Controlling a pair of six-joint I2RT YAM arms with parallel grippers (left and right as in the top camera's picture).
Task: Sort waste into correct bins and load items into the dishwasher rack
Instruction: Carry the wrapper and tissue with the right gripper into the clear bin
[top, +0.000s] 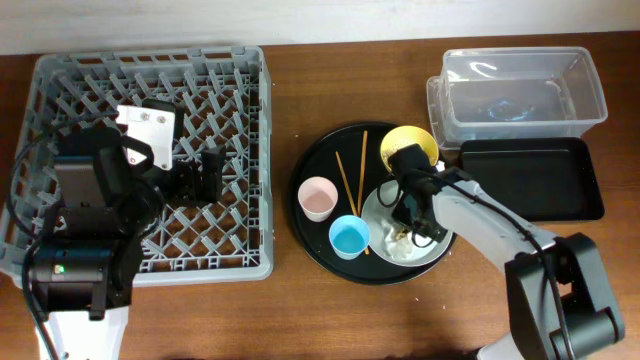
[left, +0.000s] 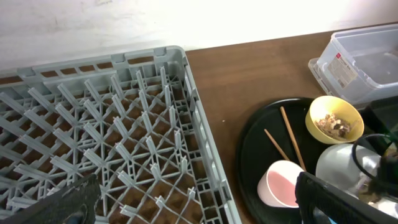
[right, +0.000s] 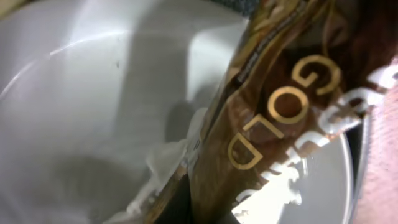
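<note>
The robot will next raise its right gripper off the white plate (top: 382, 236) and move it outward over the clear tub (top: 520, 90) to release the snack wrapper, since that bin is open and empty.
My right gripper (top: 411, 207) is down over the white plate (top: 382, 236) and shut on the brown-gold snack wrapper (right: 267, 124). A crumpled napkin (right: 163, 158) is held in the grip with it. My left gripper (left: 199, 205) hangs open over the grey dishwasher rack (left: 124, 118), holding nothing. On the round black tray (top: 312, 162) stand the yellow bowl (top: 410, 143) with food scraps (left: 333, 122), the pink cup (top: 318, 198), the blue cup (top: 349, 236) and two chopsticks (top: 352, 170).
The clear tub (top: 520, 90) stands at the back right, with the shallow black tray (top: 530, 178) just in front of it. The rack (top: 150, 90) fills the left side. Bare wood lies between rack and round tray.
</note>
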